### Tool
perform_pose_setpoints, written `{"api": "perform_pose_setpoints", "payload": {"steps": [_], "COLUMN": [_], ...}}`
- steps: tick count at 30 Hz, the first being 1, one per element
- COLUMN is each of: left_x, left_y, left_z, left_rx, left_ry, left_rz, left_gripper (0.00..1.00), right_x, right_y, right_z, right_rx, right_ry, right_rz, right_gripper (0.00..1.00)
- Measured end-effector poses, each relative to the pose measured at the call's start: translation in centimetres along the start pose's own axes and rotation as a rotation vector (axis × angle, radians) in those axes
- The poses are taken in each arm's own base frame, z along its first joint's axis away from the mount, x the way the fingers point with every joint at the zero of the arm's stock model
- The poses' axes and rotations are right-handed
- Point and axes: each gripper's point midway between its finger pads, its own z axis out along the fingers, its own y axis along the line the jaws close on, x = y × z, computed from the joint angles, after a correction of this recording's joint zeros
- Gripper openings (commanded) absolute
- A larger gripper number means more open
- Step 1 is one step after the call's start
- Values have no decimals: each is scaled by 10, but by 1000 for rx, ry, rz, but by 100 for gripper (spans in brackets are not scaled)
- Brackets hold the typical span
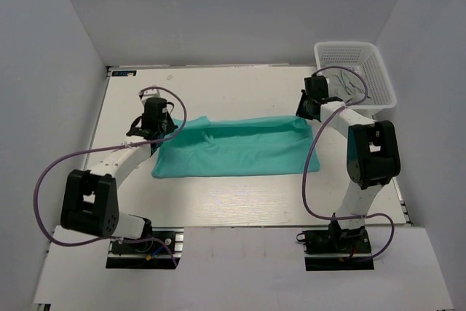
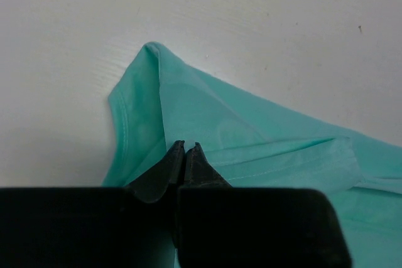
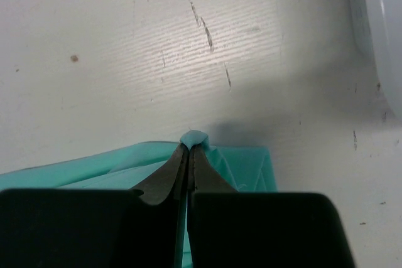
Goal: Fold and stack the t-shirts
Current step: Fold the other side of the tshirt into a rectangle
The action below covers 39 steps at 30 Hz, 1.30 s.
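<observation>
The fold in my left gripper needs to go back toward the t-shirt's near corner (image 1: 165, 165) next, as that corner lies back of the gripper. I need to release the fold where the cloth lies flat.
One teal-green t-shirt (image 1: 237, 147) lies spread as a wide, partly folded band across the middle of the table. My left gripper (image 1: 155, 123) is at its far left corner. In the left wrist view the jaws (image 2: 186, 147) are pressed together on a fold of the t-shirt (image 2: 251, 136), with a pale bit showing between the tips. My right gripper (image 1: 313, 103) is at the far right corner. In the right wrist view it (image 3: 191, 147) is shut on the t-shirt (image 3: 245, 167), a small bunch of cloth poking out above the tips.
A white plastic mesh basket (image 1: 354, 71) stands at the table's far right corner, close behind the right arm; its rim (image 3: 383, 23) shows in the right wrist view. Grey walls enclose the white table (image 1: 240, 92) on three sides.
</observation>
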Motion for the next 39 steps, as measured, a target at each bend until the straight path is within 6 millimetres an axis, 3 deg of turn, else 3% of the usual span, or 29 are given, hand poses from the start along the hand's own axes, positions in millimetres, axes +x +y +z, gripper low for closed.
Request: {"api": "perform_pose_setpoints", "payload": {"steps": [4,9,11,12,13,14,15,16,17,19,22,25,28,34,36,39], "left_x": [23,73,86,92,97,103,107,113,116,117,105,84,65,40,46,74], "left_y": [10,28,34,38,41,46,50,55,60,67,67,52,31,-26,-45,-66], "left_z": [-14,-15,-18,-20,-21,-22,-23,-25,-26,-30,-36,-37,-37,-23,-15,-5], "left_rx": [5,-30,-60,-84,-105,-140,-170,-207,-248,-316,-362,-306,-205,52,130,209], "left_ry": [20,131,174,197,218,244,268,298,320,353,363,330,299,289,322,412], "left_rz": [-37,-91,-115,-128,-130,-146,-144,-142,-148,-149,-158,-181,-196,-197,-185,-150], "left_gripper": [0,3,18,45,61,73,96,98,100,100,100,100,100,100,100,100], "right_x": [8,27,39,45,51,55,58,60,63,64,51,22,5,24,36,58], "right_y": [-3,-11,-16,-19,-22,-25,-28,-32,-35,-42,-44,-34,-19,27,38,45], "right_z": [-11,-18,-16,-15,-15,-15,-15,-16,-17,-27,-53,-80,-91,-66,-54,-40], "right_rx": [-13,-8,8,19,33,48,63,80,92,114,109,43,-41,-218,-255,-273], "right_ry": [-5,9,31,45,57,66,73,74,75,63,-3,-106,-158,-45,3,72], "right_rz": [6,20,27,32,40,46,56,62,63,70,91,113,106,34,19,7], "right_gripper": [0,0,9,17,26,45,55,63,68,88,90,90,90,90,90,90]}}
